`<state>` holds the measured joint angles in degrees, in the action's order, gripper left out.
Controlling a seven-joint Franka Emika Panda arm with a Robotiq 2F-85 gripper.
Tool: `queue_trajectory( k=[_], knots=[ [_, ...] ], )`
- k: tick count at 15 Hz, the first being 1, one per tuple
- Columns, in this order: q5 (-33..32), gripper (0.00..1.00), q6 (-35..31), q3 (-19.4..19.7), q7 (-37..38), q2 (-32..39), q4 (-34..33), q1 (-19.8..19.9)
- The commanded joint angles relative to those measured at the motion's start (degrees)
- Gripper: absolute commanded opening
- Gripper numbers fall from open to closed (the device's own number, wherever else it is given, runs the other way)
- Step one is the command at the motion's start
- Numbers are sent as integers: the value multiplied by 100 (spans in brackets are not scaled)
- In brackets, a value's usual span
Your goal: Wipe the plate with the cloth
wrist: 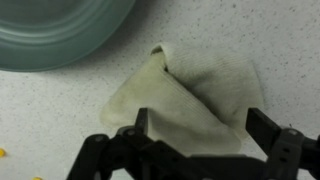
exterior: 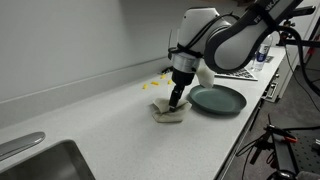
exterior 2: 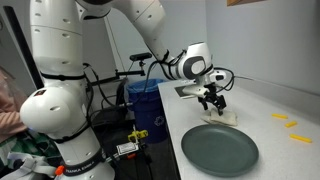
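I will lower my gripper onto the fold of the cloth (exterior: 170, 114) and close it next, as its open fingers straddle the near part of the cloth from just above.
A crumpled beige cloth (wrist: 190, 95) lies on the speckled white counter, next to a grey-green plate (wrist: 55, 30). In the wrist view my gripper (wrist: 200, 128) is open, its two fingers straddling the near part of the cloth just above it. In both exterior views the gripper (exterior: 176, 101) (exterior 2: 212, 101) hangs directly over the cloth (exterior: 167, 115) (exterior 2: 226, 116), with the empty plate (exterior: 218, 98) (exterior 2: 218, 148) beside it. The cloth lies on the counter, not lifted.
Small yellow pieces (exterior: 156, 86) (exterior 2: 288, 123) lie on the counter near the wall. A steel sink (exterior: 45, 160) is set into the counter at one end. A keyboard and bottle (exterior: 262, 57) sit beyond the plate. The counter edge runs beside the plate.
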<state>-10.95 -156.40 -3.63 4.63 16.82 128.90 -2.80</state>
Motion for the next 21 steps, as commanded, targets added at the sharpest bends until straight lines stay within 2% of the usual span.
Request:
queue_trajectory(
  k=[1,8,9,10,16,19,20,21],
  knots=[
    [-227,100,-96,218,-143,499,-479,-221],
    [-27,100,-128,137,-365,929,-682,-242],
    [-28,90,-145,148,-363,934,-680,-241],
    [-2,74,-152,141,-379,911,-659,-217],
    [172,28,-218,81,-420,710,-495,-104],
    [470,6,-219,-27,-483,480,-311,7],
    [595,2,-171,-77,-549,362,-227,49],
    [705,3,-98,-115,-613,229,-131,81]
  ],
)
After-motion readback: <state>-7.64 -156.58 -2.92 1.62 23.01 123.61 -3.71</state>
